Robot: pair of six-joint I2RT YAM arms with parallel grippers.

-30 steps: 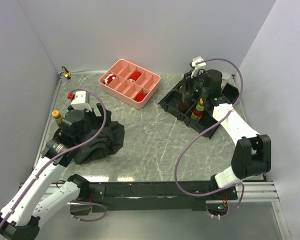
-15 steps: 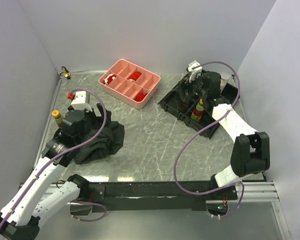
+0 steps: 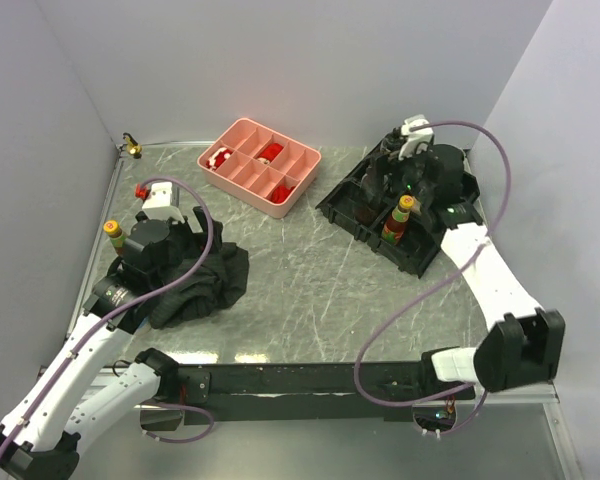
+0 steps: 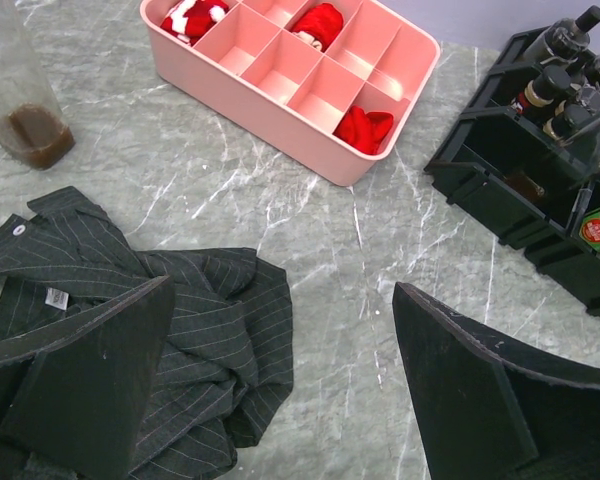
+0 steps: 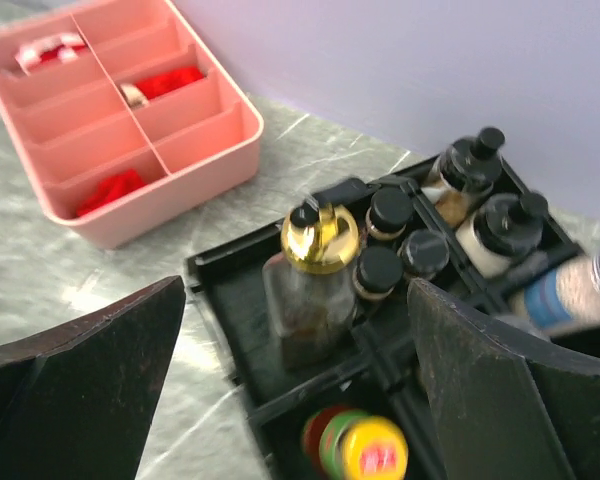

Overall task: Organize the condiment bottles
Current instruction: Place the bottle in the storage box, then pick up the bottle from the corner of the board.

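Note:
My left gripper will next move outward and to the left in the top view, with its fingers open around the clear bottle's gold spout, because the spout is clear that way.
A black organizer at the back right holds several condiment bottles. In the right wrist view I see a clear gold-spouted bottle standing in it, black-lidded jars behind it, and a yellow-capped sauce bottle in front. My right gripper is open above the gold-spouted bottle, its fingers apart on either side and not touching it. My left gripper is open and empty over the black cloth's edge. A yellow-capped bottle stands by the left arm, a clear bottle of brown sauce left of the cloth.
The pink compartment tray with red pieces sits at the back centre. A crumpled black cloth lies under the left arm. A small gold-spouted bottle stands in the back left corner. Walls close in on both sides.
My right gripper has opened, let go of the gold-spouted bottle in the organizer and drawn back up to the right. The left arm has not moved.

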